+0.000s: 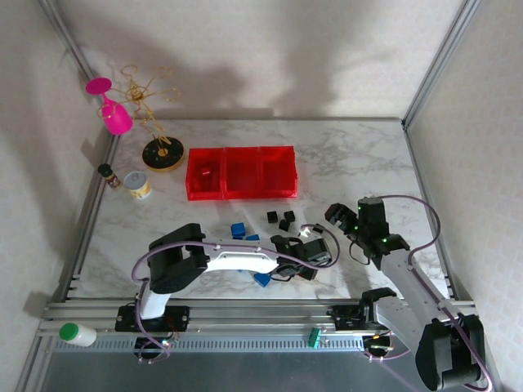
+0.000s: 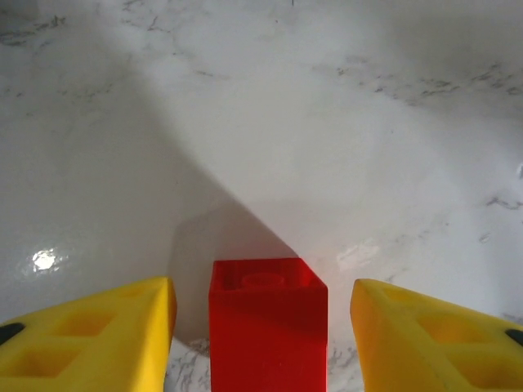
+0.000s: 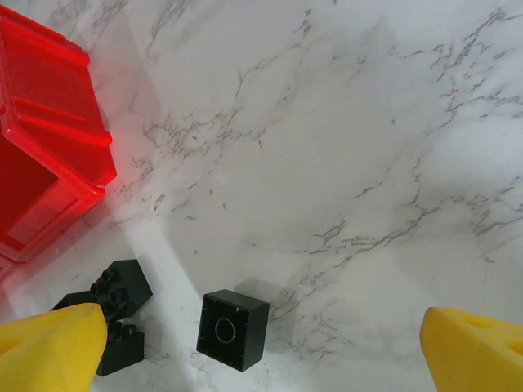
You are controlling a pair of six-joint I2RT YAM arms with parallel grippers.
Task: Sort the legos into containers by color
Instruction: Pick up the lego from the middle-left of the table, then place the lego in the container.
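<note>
I should next lower my left gripper a little farther and then close it, because the red lego stands between its yellow fingers.
In the left wrist view a red lego stands on the marble between my left gripper's yellow fingers. The gripper is open, with a gap on each side of the brick. My right gripper is wide open above the table, with a black lego lying underside up just left of its middle. Three more black legos lie by its left finger. Three joined red containers stand at mid-table, and their corner shows in the right wrist view. Blue legos lie by the left arm.
A pink wine glass, a gold wire stand, a small tin can and a dark little bottle crowd the back left. A white bottle with a green cap lies on the front rail. Another blue brick lies under the left arm.
</note>
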